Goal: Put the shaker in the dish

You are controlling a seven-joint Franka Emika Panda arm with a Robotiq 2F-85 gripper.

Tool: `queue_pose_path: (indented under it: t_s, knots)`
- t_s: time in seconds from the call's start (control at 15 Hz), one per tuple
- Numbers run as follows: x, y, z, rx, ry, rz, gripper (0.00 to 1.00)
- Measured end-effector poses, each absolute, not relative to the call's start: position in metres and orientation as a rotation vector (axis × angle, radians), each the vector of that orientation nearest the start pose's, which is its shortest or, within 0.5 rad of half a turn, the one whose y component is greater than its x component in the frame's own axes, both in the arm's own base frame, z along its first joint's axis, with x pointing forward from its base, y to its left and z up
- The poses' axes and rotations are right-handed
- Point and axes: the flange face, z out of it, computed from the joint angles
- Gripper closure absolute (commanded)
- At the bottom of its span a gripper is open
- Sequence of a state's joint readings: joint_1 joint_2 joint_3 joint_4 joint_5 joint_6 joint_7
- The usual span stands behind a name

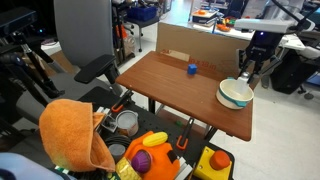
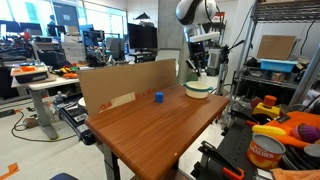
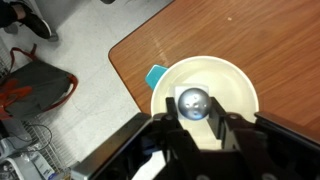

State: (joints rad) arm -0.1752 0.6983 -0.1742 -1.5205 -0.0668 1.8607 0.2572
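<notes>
Next, my gripper moves down toward the inside of the dish and releases the shaker (image 3: 193,102) there, since the shaker still hangs above the dish's bottom.
The dish (image 1: 235,94) is a wide cream bowl with a teal band around the outside, standing at a corner of the wooden table; it shows in both exterior views. In the wrist view the dish (image 3: 235,90) lies right below me. The shaker (image 3: 193,102), a small white bottle seen from above with a grey holed cap, sits between my gripper's (image 3: 193,118) fingers over the inside of the dish. The fingers press against its sides. In both exterior views the gripper (image 1: 247,68) (image 2: 198,66) hangs just above the dish.
A tiny blue object (image 1: 191,69) (image 2: 158,97) sits mid-table near the cardboard wall (image 2: 125,85). The dish is close to the table edge (image 3: 130,70), with floor beyond. A cart by the table holds an orange cloth (image 1: 75,135), a grey pot (image 1: 126,122) and toys.
</notes>
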Motion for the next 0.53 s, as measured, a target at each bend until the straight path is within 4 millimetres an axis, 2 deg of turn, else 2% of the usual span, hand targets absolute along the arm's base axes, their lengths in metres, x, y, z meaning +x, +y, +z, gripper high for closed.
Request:
queue_pose_path:
  t_s: [0.27,0.53]
  knots:
    - [0.650,-0.222,0.197,-3.139,0.881,0.621,0.91]
    - [0.664,-0.221,0.176,-3.153,0.867,0.629,0.91]
